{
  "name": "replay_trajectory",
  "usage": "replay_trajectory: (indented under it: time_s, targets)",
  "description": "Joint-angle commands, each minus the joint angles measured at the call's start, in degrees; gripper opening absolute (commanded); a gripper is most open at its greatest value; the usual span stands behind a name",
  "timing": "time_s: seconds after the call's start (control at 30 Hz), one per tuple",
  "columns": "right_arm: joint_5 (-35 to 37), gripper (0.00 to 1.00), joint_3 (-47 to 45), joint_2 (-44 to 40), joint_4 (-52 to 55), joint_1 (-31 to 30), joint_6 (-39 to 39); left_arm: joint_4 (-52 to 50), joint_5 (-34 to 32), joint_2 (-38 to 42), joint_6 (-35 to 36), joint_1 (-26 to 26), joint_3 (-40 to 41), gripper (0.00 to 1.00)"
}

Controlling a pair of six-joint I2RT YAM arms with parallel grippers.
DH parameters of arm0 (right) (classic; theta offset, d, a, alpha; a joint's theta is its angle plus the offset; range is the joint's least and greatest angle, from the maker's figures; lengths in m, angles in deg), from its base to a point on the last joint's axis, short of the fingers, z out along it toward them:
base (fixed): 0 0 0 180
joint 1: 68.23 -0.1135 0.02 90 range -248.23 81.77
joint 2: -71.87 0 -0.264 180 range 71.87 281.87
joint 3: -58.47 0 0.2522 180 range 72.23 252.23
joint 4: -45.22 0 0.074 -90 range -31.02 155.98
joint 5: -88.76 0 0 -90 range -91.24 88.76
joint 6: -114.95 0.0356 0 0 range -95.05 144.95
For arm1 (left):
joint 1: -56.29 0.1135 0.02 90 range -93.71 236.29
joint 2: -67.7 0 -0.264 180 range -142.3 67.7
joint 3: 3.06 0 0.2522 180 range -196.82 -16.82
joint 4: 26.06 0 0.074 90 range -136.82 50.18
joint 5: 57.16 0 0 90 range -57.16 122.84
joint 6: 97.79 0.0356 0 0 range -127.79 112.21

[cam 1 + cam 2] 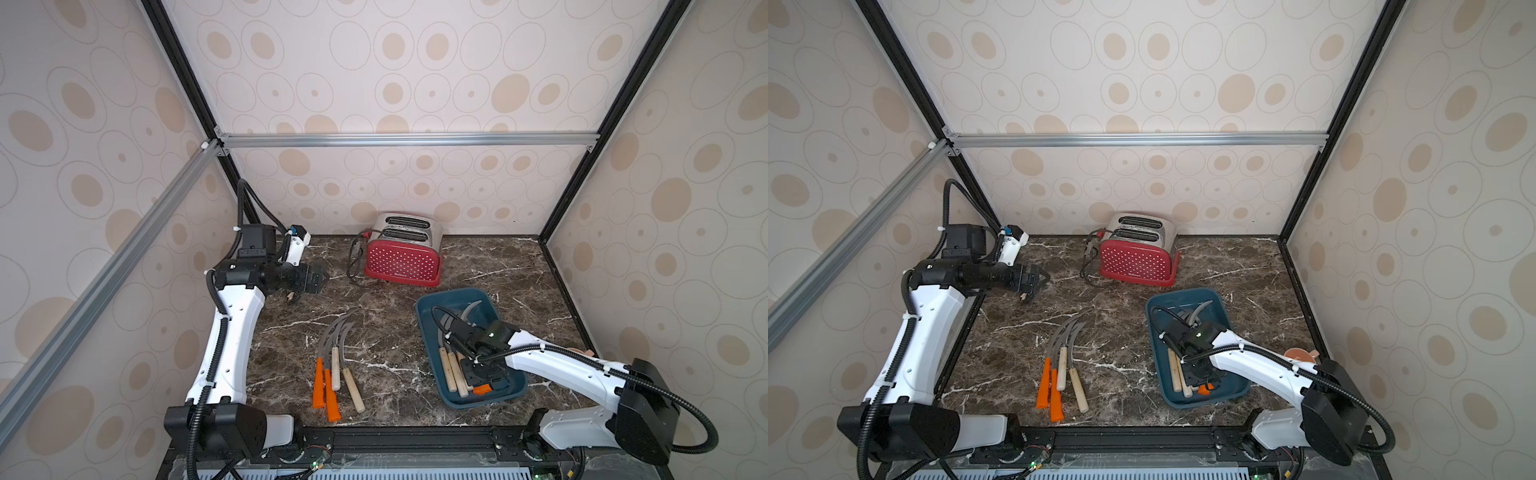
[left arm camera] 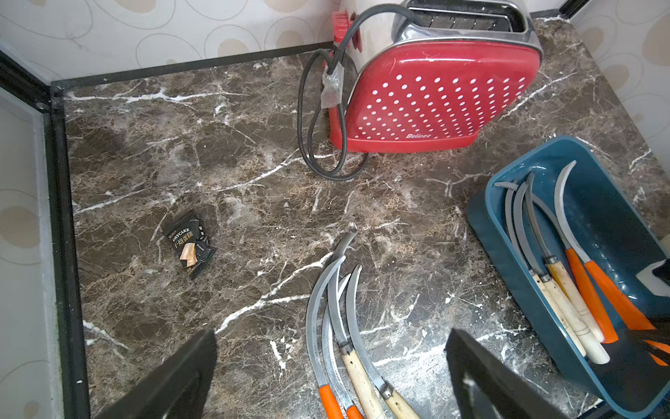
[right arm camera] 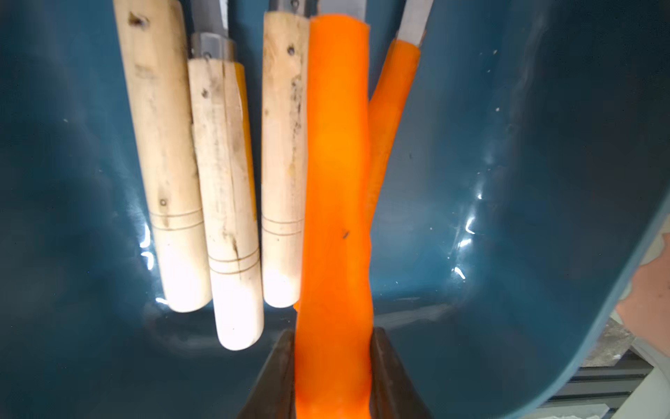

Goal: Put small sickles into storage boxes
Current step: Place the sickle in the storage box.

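My right gripper lowers the orange handle to the bottom of the tray beside the nearest wooden handle (image 3: 283,174) next and releases. The handle's held end hangs above the others.
The storage box, a dark teal tray (image 1: 428,307) (image 1: 1154,305) (image 2: 487,206) (image 3: 544,145), sits at the right of the marble table. Several small sickles (image 2: 558,275) lie in it, with wooden and orange handles side by side. My right gripper (image 3: 333,362) (image 1: 482,380) is low inside the tray, shut on the orange handle of one sickle (image 3: 337,181). Several more small sickles (image 1: 336,365) (image 1: 1063,365) (image 2: 348,326) lie bunched on the table's middle front. My left gripper (image 2: 331,335) (image 1: 318,280) hovers open at the back left, holding nothing.
A red dotted toaster (image 1: 403,257) (image 2: 435,98) stands at the back with its black cord (image 2: 311,145) coiled beside it. A small black snack packet (image 2: 190,246) lies under the left arm. A pinkish object (image 1: 1302,355) shows by the tray's right side.
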Motion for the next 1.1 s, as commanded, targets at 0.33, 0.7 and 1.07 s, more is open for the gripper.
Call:
replay_trajectory:
  time_s: [0.33,0.7,1.07]
  targets:
    - [0.78,0.11,-0.43,4.57,-0.44,0.95,0.41,-0.30,0.88,1.45,2.32,0.40,0.52,0.99]
    - [0.99,0.19,-0.17,7.28,-1.16,1.28,-0.06,-0.39,1.05,1.10,2.03,0.40,0.75,0.99]
    - [3.08,0.42,1.02,6.70,0.58,1.32,-0.17,-0.43,1.94,1.27,2.23,0.40,1.30,0.99]
